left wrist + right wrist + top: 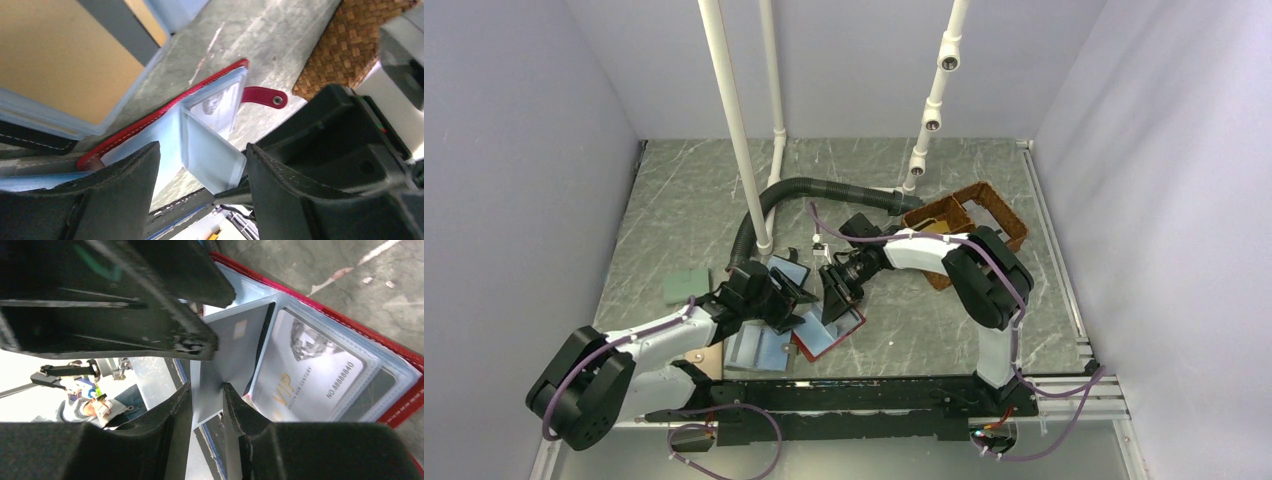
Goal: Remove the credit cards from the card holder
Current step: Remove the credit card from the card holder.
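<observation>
The clear leaf stands up between the spread fingers. My left gripper stays nearly in place next and draws its fingers together onto the lower edge of the leaf.
The red card holder [836,336] lies open on the table, its clear sleeves showing in the left wrist view [150,120] with the red pull tab [265,96]. One clear sleeve leaf [212,155] stands up from it, between the spread fingers of my open left gripper [202,150], which touch nothing. My right gripper [206,387] is opening around the lower edge of that leaf [235,345], which carries a grey chip credit card. A silver VIP credit card [305,365] sits in the sleeve beneath. In the top view both grippers [789,292] [836,292] meet over the holder.
A blue-grey folding wallet [759,347] lies beside the holder, under my left arm. A clear case with a tan face [55,60] is close behind. Brown wicker baskets [969,222] stand at the back right, a green pad [686,285] at the left, white pipes and a black hose behind.
</observation>
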